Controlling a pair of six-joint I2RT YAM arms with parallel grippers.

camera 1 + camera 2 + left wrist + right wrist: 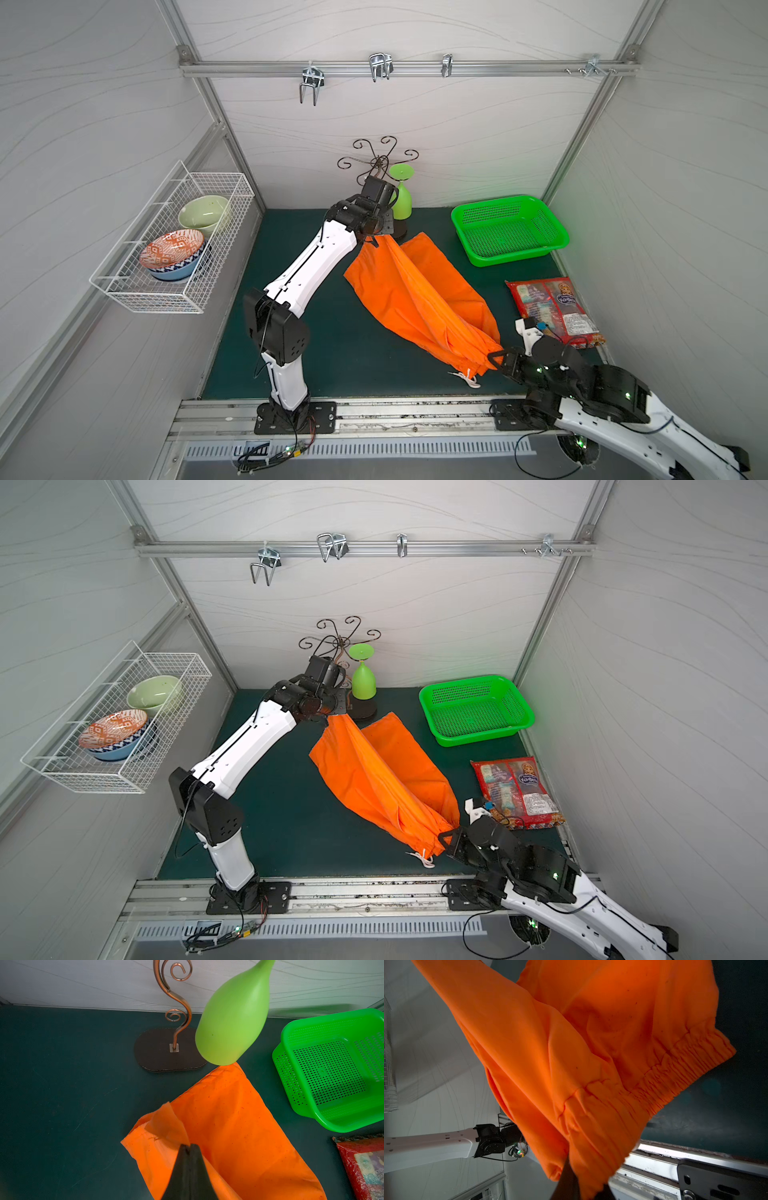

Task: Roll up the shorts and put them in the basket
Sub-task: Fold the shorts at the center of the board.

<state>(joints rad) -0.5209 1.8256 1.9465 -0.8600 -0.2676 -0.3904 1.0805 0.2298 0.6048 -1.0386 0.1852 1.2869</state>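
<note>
The shorts (pixel 415 291) already reach my left gripper, so my right gripper should next move gently toward the red snack packet and release the shorts' waistband end over the mat (pixel 510 333) beside it.
The orange shorts (pixel 415 291) (pixel 374 771) hang stretched in a diagonal span above the dark green mat, with one leg lying flat on it. My left gripper (pixel 372 240) (pixel 332 717) is at the far end, shut on a leg hem corner; in the left wrist view its black tips (pixel 189 1146) pinch the cloth (pixel 228 1126). My right gripper (pixel 492 359) (pixel 444 837) is at the near right, shut on the waistband end. In the right wrist view the gathered waistband (pixel 675 1076) drapes over the gripper (pixel 581 1186), mostly hiding it. A white drawstring (pixel 463 377) dangles onto the mat.
A green plastic basket (pixel 509 228) sits at the back right, with a red snack packet (pixel 552 309) in front of it. An upturned green glass (pixel 402 195) hangs on a scrolled metal stand (pixel 380 160) right behind the left gripper. A wire rack (pixel 124 286) holding bowls is on the left wall.
</note>
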